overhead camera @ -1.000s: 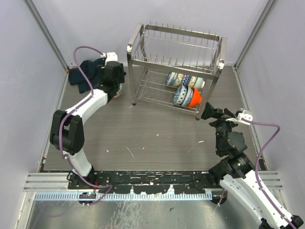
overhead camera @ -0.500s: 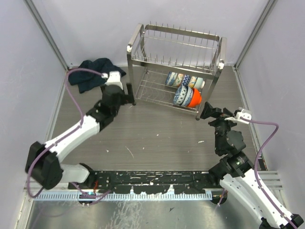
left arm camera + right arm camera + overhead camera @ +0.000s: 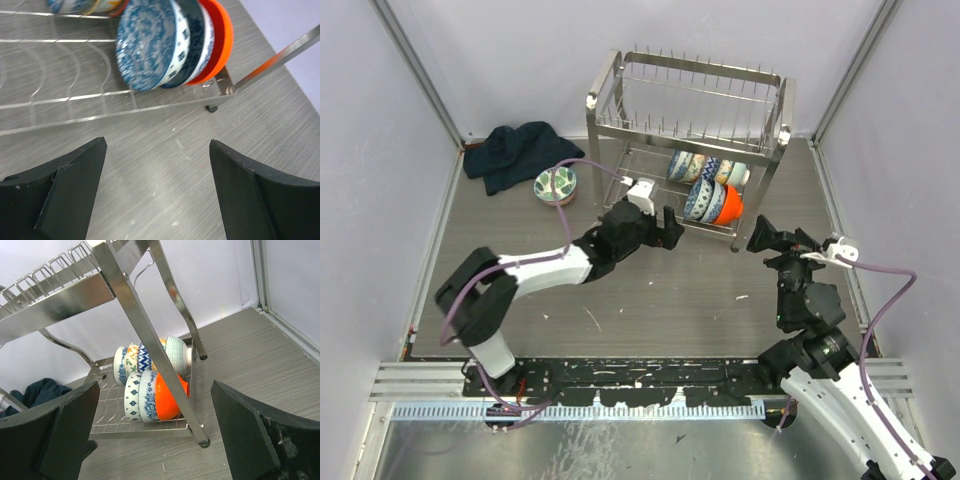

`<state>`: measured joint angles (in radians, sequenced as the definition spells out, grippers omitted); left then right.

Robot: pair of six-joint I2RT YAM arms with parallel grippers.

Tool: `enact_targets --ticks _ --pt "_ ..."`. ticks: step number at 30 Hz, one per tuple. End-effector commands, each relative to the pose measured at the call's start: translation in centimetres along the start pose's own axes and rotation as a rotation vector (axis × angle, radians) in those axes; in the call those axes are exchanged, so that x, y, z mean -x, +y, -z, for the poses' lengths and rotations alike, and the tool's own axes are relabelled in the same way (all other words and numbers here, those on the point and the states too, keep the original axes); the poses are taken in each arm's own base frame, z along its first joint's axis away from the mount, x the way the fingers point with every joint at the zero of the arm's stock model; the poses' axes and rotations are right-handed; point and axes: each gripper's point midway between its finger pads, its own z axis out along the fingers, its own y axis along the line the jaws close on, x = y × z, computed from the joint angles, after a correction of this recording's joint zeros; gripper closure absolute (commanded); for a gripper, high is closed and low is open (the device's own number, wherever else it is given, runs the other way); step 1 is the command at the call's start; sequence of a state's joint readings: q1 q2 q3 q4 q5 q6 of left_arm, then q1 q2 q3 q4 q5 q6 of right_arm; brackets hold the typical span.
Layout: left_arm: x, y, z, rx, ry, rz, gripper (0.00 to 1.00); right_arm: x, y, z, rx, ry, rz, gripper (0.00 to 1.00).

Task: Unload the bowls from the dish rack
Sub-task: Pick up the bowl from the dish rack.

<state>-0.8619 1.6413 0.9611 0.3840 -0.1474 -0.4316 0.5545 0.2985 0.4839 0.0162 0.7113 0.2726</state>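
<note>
My left gripper should next move outward and across onto the blue floral bowl's near rim, which lies outward, to the right in the top view.
The dish rack (image 3: 692,112) stands at the back centre, with bowls on edge in its lower tier. A front row ends in an orange bowl (image 3: 729,206) beside blue floral bowls (image 3: 700,201); a back row (image 3: 708,168) stands behind. One patterned bowl (image 3: 555,185) sits on the table left of the rack. My left gripper (image 3: 667,227) is open just in front of the rack, facing the blue floral bowl (image 3: 150,45) and the orange bowl (image 3: 220,40), touching neither. My right gripper (image 3: 761,234) is open off the rack's front right leg (image 3: 150,340), with the orange bowl (image 3: 167,395) beyond it.
A dark blue cloth (image 3: 515,153) lies crumpled at the back left, next to the bowl on the table. Grey walls close in the left, back and right sides. The rack's upper tier (image 3: 55,300) of prongs overhangs the bowls.
My left arm has swung from the back left, leaving the patterned bowl by the cloth, over to the rack's front. The right arm has barely shifted.
</note>
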Motion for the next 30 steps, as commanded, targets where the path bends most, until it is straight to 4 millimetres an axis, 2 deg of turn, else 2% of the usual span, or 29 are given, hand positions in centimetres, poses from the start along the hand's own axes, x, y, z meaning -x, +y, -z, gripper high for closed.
enact_targets --ticks 1,5,9,13,21,30 --pt "4.6 -4.7 -3.3 -0.179 -0.145 0.035 0.09 1.8 0.1 0.4 0.005 -0.04 -0.037 0.0" --pt "5.3 -4.9 -5.8 -0.187 -0.183 0.046 0.09 2.0 0.1 0.6 0.01 -0.045 -0.044 0.0" --pt "5.9 -4.1 -8.0 -0.205 -0.196 0.083 0.12 2.2 0.1 0.7 0.013 -0.049 -0.05 0.0" --pt "6.6 -3.3 -9.4 -0.247 -0.21 0.145 0.22 2.4 0.0 0.8 0.017 -0.056 -0.057 0.0" --pt "5.8 -3.0 -11.5 -0.26 -0.183 0.16 0.32 2.4 0.2 0.7 0.017 -0.054 -0.056 0.0" --pt "4.5 -3.0 -12.4 -0.277 -0.163 0.191 0.4 2.2 0.1 0.7 0.013 -0.052 -0.053 0.0"
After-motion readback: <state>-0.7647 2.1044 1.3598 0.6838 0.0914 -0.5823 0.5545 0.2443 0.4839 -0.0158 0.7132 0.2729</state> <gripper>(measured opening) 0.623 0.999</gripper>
